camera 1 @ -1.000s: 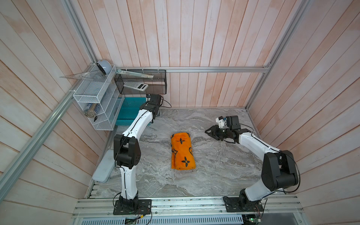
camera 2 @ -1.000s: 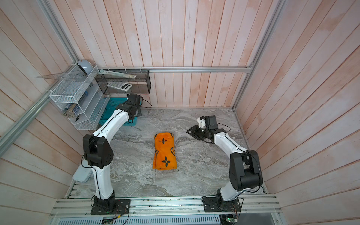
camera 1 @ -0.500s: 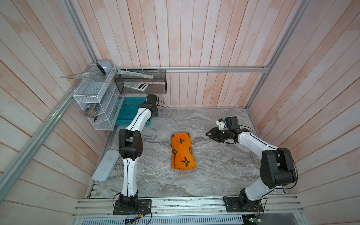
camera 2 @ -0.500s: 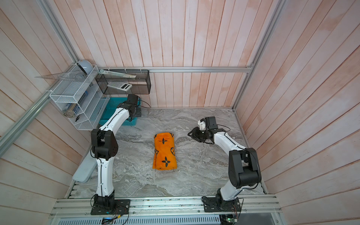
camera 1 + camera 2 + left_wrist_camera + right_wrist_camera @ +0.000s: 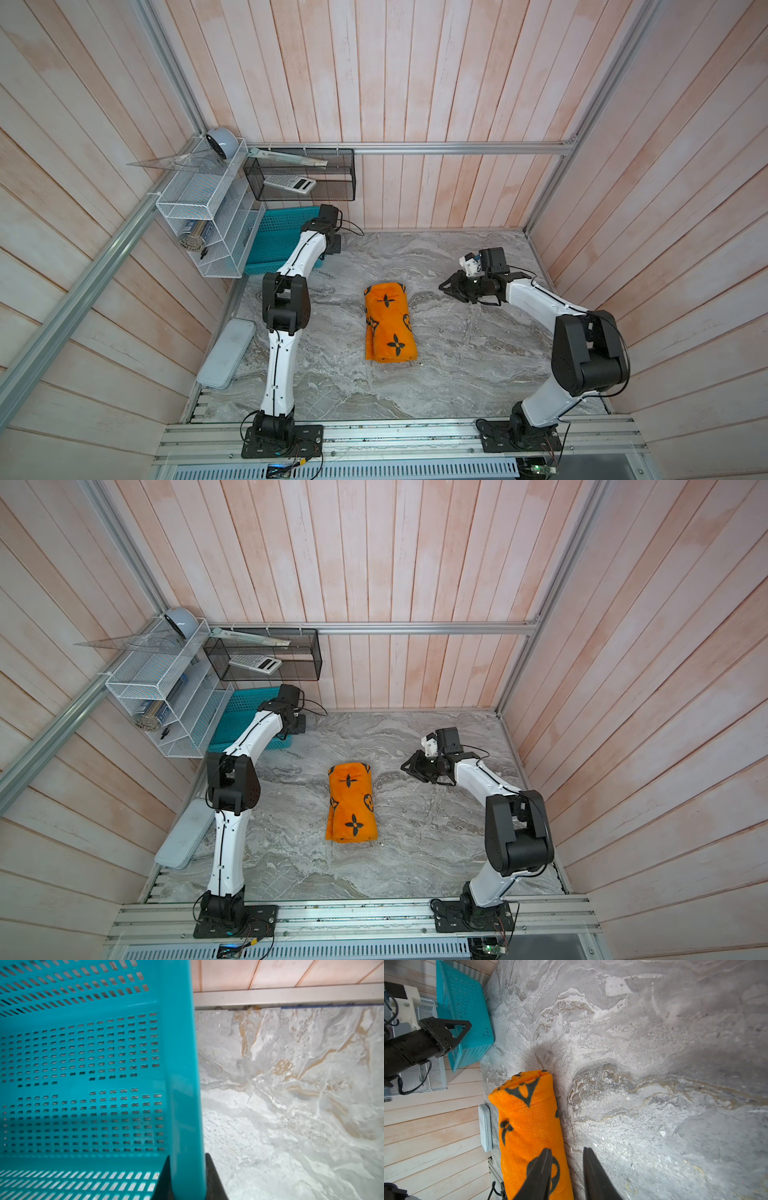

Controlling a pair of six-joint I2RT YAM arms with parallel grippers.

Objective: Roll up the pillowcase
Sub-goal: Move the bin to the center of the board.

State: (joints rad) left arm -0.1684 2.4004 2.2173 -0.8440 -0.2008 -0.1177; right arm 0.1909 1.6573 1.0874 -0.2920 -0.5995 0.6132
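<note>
The bare table by the roll's far end (image 5: 352, 293) is back from my left gripper, so my left gripper will pull the basket there, clear of the shelf, and let go of the basket's rim.
The pillowcase (image 5: 389, 322) lies rolled into a thick orange bundle with black flower prints in the middle of the marble table, shown in both top views (image 5: 352, 802) and in the right wrist view (image 5: 529, 1126). My right gripper (image 5: 451, 286) hovers to the right of the roll's far end, open, with the roll's edge and bare table showing between its fingers (image 5: 566, 1159). My left gripper (image 5: 332, 245) is far from the roll at the back left. It is shut on the rim of a teal basket (image 5: 83, 1053), one finger on each side of the wall (image 5: 188, 1178).
The teal basket (image 5: 278, 241) stands at the table's back left corner, under a white wire rack (image 5: 208, 216) and a black mesh shelf (image 5: 299, 178) holding a calculator. A flat grey case (image 5: 226, 353) lies along the left edge. Wooden walls enclose the table.
My left gripper has shut on the teal basket's rim, and its arm has drawn its elbow in. The right gripper's jaws have narrowed a little. The pillowcase has not moved.
</note>
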